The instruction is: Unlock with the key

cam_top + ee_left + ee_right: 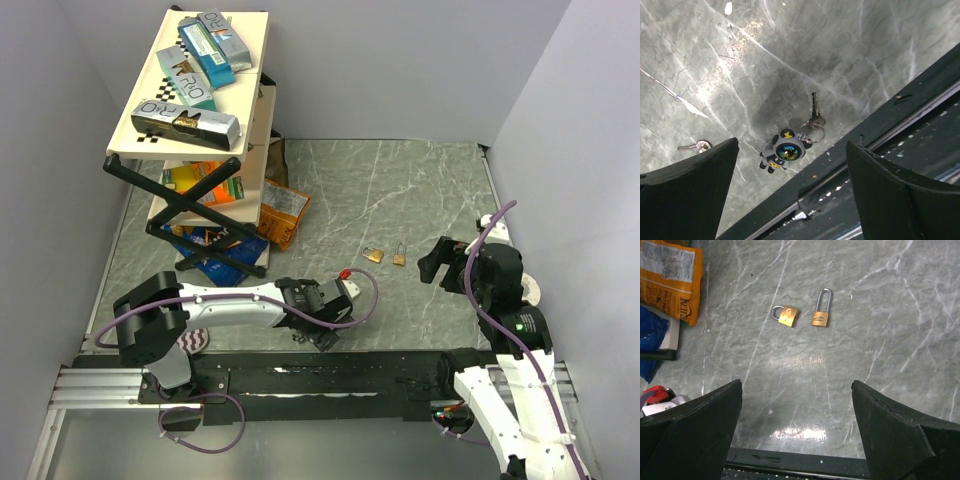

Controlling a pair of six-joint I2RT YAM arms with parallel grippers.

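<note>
My left gripper should next lower its open fingers around the grey astronaut charm (786,150) and close, because the charm lies on the table below the gripper.
The key (813,108) is a dark metal key on a small ring with a grey astronaut charm (786,150). It lies on the marble table next to the black front rail, and my left gripper (792,192) hovers open above it with nothing between the jaws. In the top view the left gripper (316,335) hides the key. Two brass padlocks lie side by side in the right wrist view, one with a short shackle (786,316) and one with a long shackle (821,317); they also show in the top view (384,256). My right gripper (797,432) is open and empty, near of them.
A lone pale silver key (695,147) lies left of the charm. The black front rail (890,150) runs along the table's near edge. A folding shelf with snack boxes (190,80) and snack bags (280,215) stands at the far left. An orange bag (670,275) lies left of the padlocks.
</note>
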